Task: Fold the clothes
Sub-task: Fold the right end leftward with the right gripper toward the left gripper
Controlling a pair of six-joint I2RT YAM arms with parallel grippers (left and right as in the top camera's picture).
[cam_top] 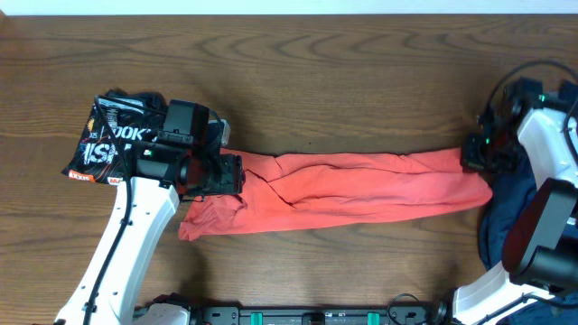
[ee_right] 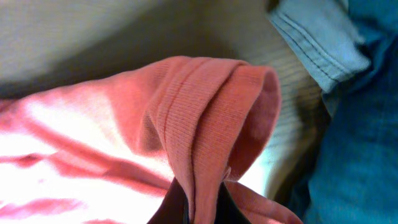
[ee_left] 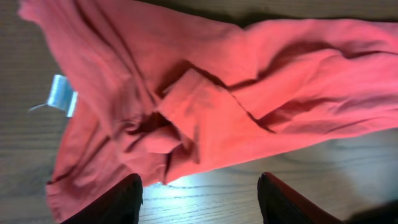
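Note:
Next, my right gripper brings the pinched end over the shirt's middle (cam_top: 338,190) and releases it there, since that spot lies to the gripper's left in the overhead view.
The coral-red T-shirt (cam_top: 361,188) lies stretched in a long crumpled band across the table middle. My left gripper (cam_top: 237,174) is open over its left end; in the left wrist view the shirt (ee_left: 205,93) with its white label fills the frame, and the open fingers (ee_left: 199,199) hover above bare wood beside the cloth. My right gripper (cam_top: 474,155) is shut on the shirt's right end; the right wrist view shows a ribbed fold of the shirt (ee_right: 211,124) pinched between the fingers (ee_right: 202,208). A black shirt with white lettering (cam_top: 113,135) lies far left. A navy blue garment (cam_top: 506,212) lies at right.
The wooden table (cam_top: 343,81) stretches behind the shirt. Blue cloth with a stitched hem (ee_right: 348,93) lies right beside the pinched fold. The left arm (cam_top: 117,253) reaches up from the front edge; the right arm base (cam_top: 542,226) stands at the right.

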